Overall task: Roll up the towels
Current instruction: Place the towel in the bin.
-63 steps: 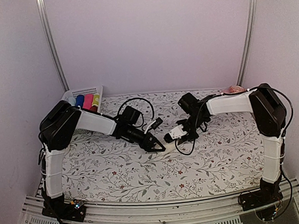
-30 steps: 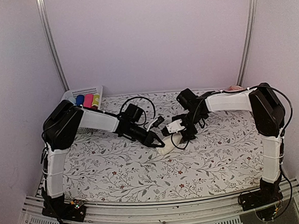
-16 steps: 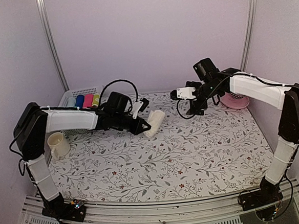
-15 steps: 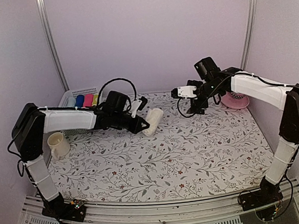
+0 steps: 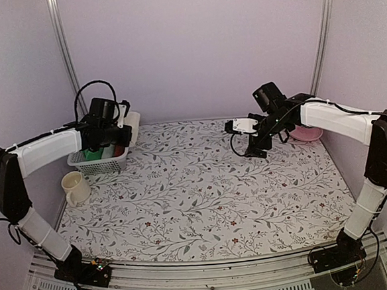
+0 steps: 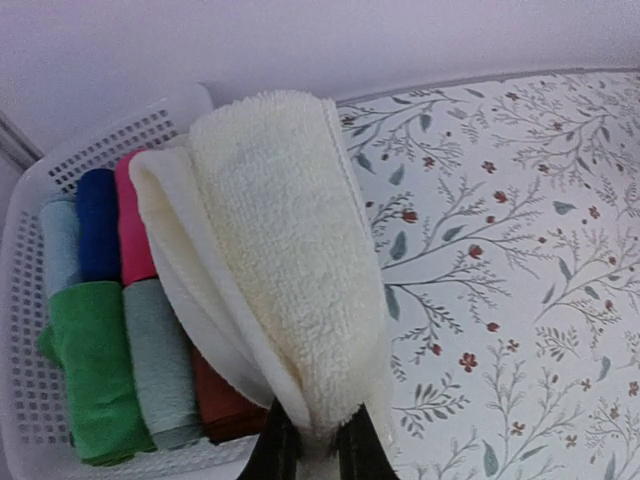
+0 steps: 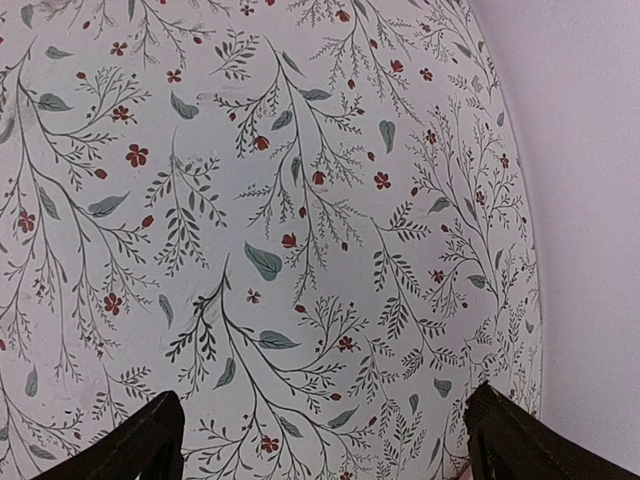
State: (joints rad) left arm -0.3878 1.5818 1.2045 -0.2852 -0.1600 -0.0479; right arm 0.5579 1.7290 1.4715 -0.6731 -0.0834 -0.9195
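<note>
I should next move my left gripper to the left in the top view and down, and let go of its cream towel onto the grey-green roll (image 5: 108, 152) (image 6: 163, 362), because the cream towel hangs over the basket's edge.
The cream-white towel (image 6: 280, 270) is a loose roll, pinched at its near end by my shut left gripper (image 6: 312, 445). It hangs over the right edge of the white basket (image 6: 25, 330). From above, the cream towel (image 5: 133, 118) and left gripper (image 5: 126, 128) sit at the basket's far right corner. A bright green towel (image 6: 88, 370) lies rolled inside the basket, at its front left. My right gripper (image 7: 325, 440) stands wide open above bare tablecloth, holding nothing; from above, the right gripper (image 5: 253, 150) is at the back right of the table.
Blue (image 6: 98, 225), pink (image 6: 132, 220), grey-green (image 6: 160, 360) and red (image 6: 225, 405) rolls fill the basket. A cream mug (image 5: 75, 188) stands in front of the basket (image 5: 102, 166). A pink dish (image 5: 307, 134) sits behind the right arm near the back wall.
My left gripper has carried the cream roll left and back from the table's middle to the basket. The right gripper has risen and shifted a little.
</note>
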